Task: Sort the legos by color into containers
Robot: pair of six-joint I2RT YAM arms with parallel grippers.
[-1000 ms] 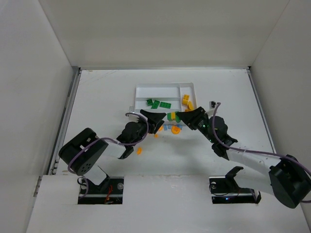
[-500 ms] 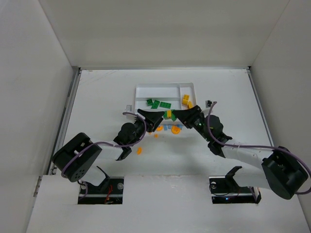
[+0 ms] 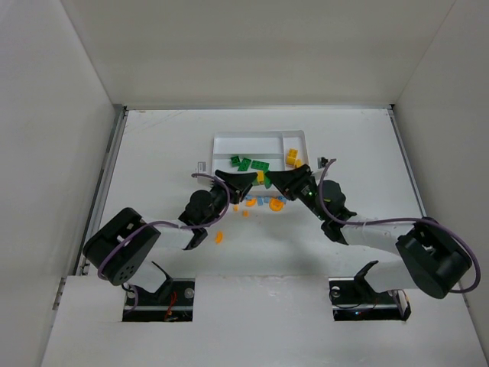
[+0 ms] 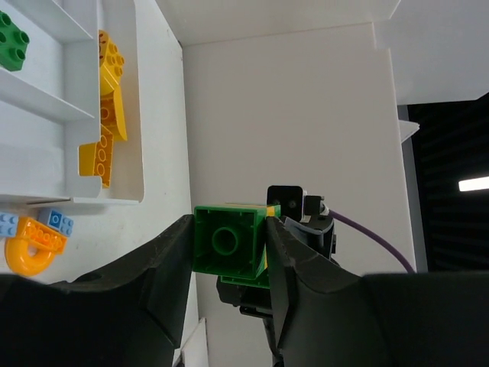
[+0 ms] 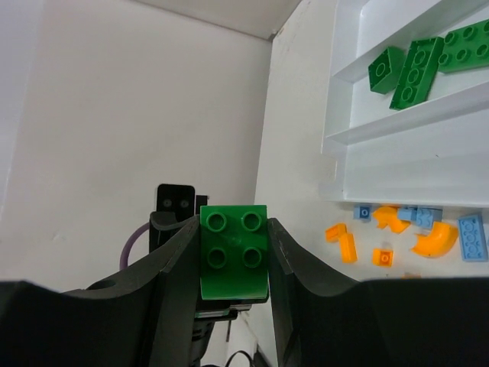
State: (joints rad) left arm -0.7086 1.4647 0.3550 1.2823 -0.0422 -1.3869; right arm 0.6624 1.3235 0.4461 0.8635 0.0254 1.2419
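The bare spot beside the green legos lies outward of and below my right gripper, so next my right gripper should move outward and down, releasing green with green.
A small lego stack [image 3: 262, 179], green with a thin yellow layer, hangs in the air just in front of the white tray [image 3: 218, 139]. My left gripper [image 3: 246, 183] is shut on one end, and the left wrist view shows the hollow green underside [image 4: 228, 243] squeezed between the fingers. My right gripper [image 3: 280, 183] is shut on the other end, whose studded green face [image 5: 234, 252] sits between its fingers. Green legos [image 3: 248, 164] lie in one long slot of the containers. Yellow and orange ones [image 3: 293, 158] lie in the end slot.
Loose light blue and orange legos [image 3: 267, 202] lie on the table just in front of the tray, under the grippers. One orange piece [image 3: 218, 237] sits nearer the left arm. White walls close in the table on three sides.
My left gripper has shut onto the free end of the stack that the right gripper was holding. Both grippers have shifted slightly toward the tray.
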